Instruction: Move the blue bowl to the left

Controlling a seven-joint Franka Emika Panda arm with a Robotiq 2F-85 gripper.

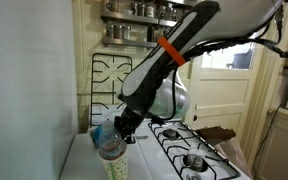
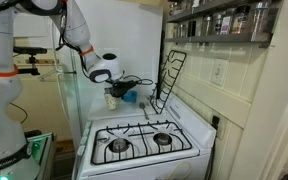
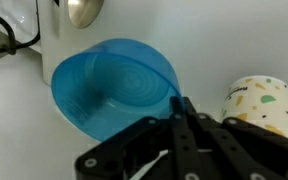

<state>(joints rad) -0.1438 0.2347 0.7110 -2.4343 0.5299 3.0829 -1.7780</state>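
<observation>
I will next carry the blue bowl (image 3: 114, 85) by its rim in my gripper a short way down to the white surface (image 3: 154, 20) beside the spoon, since that's clear, and release it.
The blue bowl (image 3: 114, 85) is round, shallow and light blue, and sits on the white stove top with its inside facing up. It also shows in both exterior views (image 1: 102, 131) (image 2: 128, 97), at the back corner of the stove. My gripper (image 3: 181, 103) reaches down at the bowl's right rim. Its two black fingers are pressed together with the rim between the tips. The gripper also shows in both exterior views (image 1: 125, 127) (image 2: 117, 93).
A patterned paper cup (image 3: 261, 106) stands just right of the gripper, and also shows in an exterior view (image 1: 114, 162). A shelf of spice jars hangs behind the arm. A black grate (image 2: 170, 74) leans on the back wall. Burners (image 2: 134, 141) fill the stove's front.
</observation>
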